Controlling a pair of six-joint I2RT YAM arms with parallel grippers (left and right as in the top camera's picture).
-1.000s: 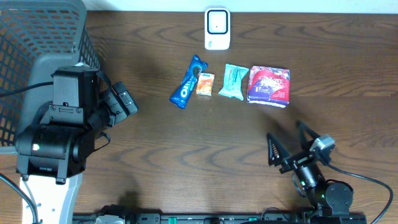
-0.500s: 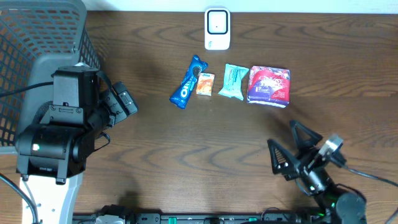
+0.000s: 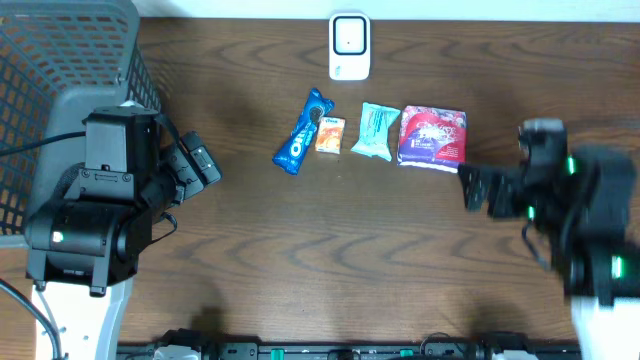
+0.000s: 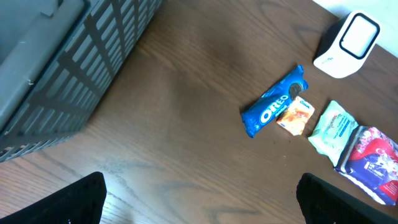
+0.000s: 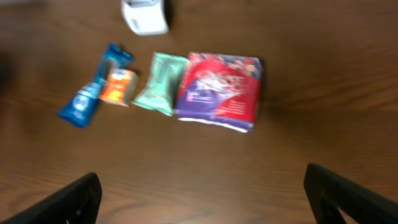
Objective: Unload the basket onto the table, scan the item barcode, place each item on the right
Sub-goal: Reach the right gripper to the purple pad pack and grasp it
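Note:
My right gripper needs to move down and outward next and close on the red-purple packet's edge (image 3: 461,138), below and outward of its fingers, farthest from the mint-green packet (image 3: 376,131).
A row of items lies mid-table: a blue Oreo pack (image 3: 302,132), a small orange packet (image 3: 329,134), a mint-green packet (image 3: 376,131) and a red-purple packet (image 3: 433,138). A white barcode scanner (image 3: 349,46) stands behind them at the far edge. My right gripper (image 3: 472,188) is open and empty, blurred, just right of and nearer than the red-purple packet (image 5: 221,90). My left gripper (image 3: 205,168) hangs open and empty at the left, well apart from the Oreo pack (image 4: 273,101). In both wrist views only bare wood lies between the fingers (image 4: 74,202) (image 5: 348,196).
A grey mesh basket (image 3: 50,70) fills the far left corner, beside the left arm. Brown wood tabletop (image 3: 330,250) stretches in front of the item row. The scanner (image 4: 346,45) stands close to the table's back edge.
The right arm has swung from the front edge up and toward the red-purple packet, and is blurred by motion. The left arm and all items have stayed put.

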